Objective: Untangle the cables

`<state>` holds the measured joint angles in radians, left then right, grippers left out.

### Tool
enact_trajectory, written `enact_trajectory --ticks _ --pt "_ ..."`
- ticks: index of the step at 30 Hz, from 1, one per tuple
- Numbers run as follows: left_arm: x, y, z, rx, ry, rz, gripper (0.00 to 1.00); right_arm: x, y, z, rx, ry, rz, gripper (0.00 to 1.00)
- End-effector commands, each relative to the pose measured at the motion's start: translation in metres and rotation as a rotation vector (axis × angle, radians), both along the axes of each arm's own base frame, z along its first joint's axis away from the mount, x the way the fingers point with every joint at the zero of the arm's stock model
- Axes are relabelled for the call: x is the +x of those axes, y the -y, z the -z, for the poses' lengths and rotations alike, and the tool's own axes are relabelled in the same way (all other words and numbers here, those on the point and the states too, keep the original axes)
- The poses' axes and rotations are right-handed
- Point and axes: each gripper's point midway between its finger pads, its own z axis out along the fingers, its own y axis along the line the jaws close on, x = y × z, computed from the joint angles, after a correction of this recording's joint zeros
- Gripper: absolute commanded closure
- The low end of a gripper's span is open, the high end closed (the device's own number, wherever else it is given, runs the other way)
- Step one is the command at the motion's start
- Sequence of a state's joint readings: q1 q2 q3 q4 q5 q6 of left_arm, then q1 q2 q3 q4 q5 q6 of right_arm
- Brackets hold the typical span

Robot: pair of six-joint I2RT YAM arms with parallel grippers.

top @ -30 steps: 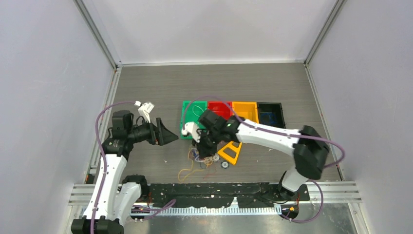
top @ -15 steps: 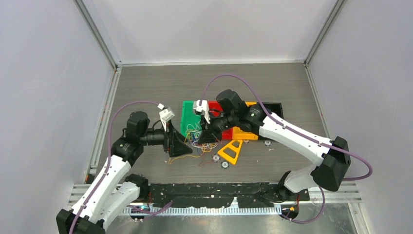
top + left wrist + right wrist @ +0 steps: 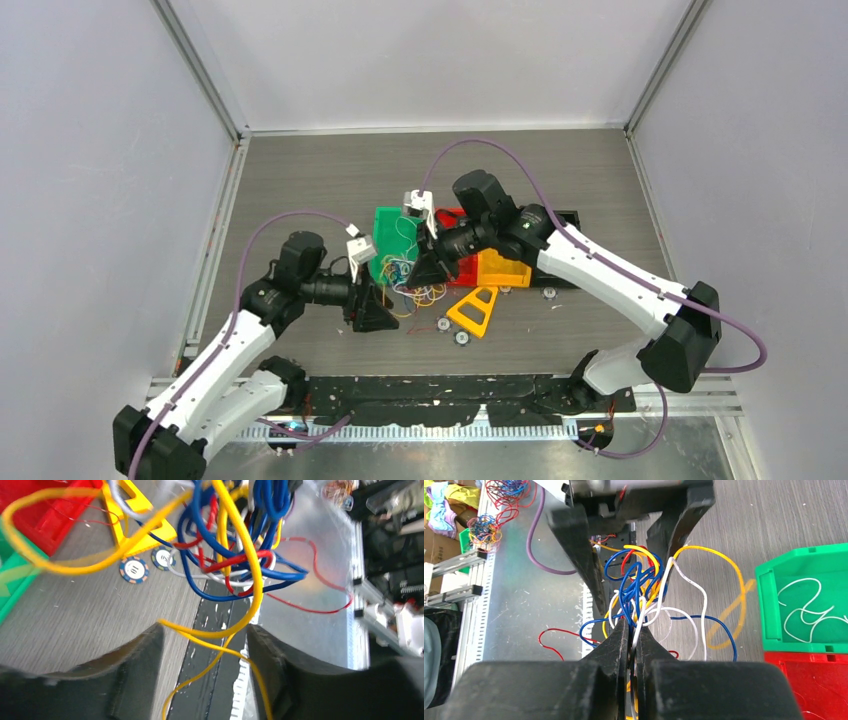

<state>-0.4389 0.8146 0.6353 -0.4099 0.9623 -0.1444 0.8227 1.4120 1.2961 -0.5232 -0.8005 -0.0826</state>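
Observation:
My right gripper should move down and back next to free the white cable on the tabletop beside the discs, because that spot is below and back from the gripper.
The cables (image 3: pixel 415 288) are a tangle of blue, yellow, white and red wires hanging above the table in front of the trays. My right gripper (image 3: pixel 425 275) holds them from above. In the right wrist view that gripper (image 3: pixel 631 625) is shut on a white strand of the cables (image 3: pixel 639 585). My left gripper (image 3: pixel 388 306) reaches in from the left, just below the bundle. In the left wrist view it (image 3: pixel 205 635) stands open, and a yellow loop of the cables (image 3: pixel 235 555) runs between its fingertips (image 3: pixel 150 645), unclamped.
Green (image 3: pixel 383 225), red (image 3: pixel 462 268), orange (image 3: pixel 500 270) and black (image 3: pixel 560 217) trays stand in a row behind the bundle. One white wire lies in the green tray (image 3: pixel 799 560). A yellow triangular piece (image 3: pixel 473 310) and small round discs (image 3: pixel 462 338) lie on the table nearby.
My right gripper has lifted the bundle off the table toward the trays. My left arm has swung right and down, bringing its jaws under the bundle around a yellow loop.

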Motion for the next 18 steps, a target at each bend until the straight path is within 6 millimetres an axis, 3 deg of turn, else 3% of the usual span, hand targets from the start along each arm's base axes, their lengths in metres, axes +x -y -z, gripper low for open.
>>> enact_trajectory --ticks 1,6,13,18 --pt "-0.011 0.002 -0.007 0.02 0.056 0.079 0.51 0.0 -0.006 -0.036 0.091 0.02 -0.018 0.95" --pt "-0.017 -0.006 -0.035 -0.01 0.148 0.062 0.98 0.007 0.006 -0.022 0.066 0.007 0.02 0.94" --pt "-0.001 -0.045 -0.108 -0.05 0.263 -0.152 1.0 0.025 0.054 0.06 -0.128 -0.048 0.11 0.84" --pt "0.005 -0.057 -0.192 -0.169 0.37 -0.276 1.0 0.02 0.077 0.103 -0.214 -0.098 0.131 0.81"
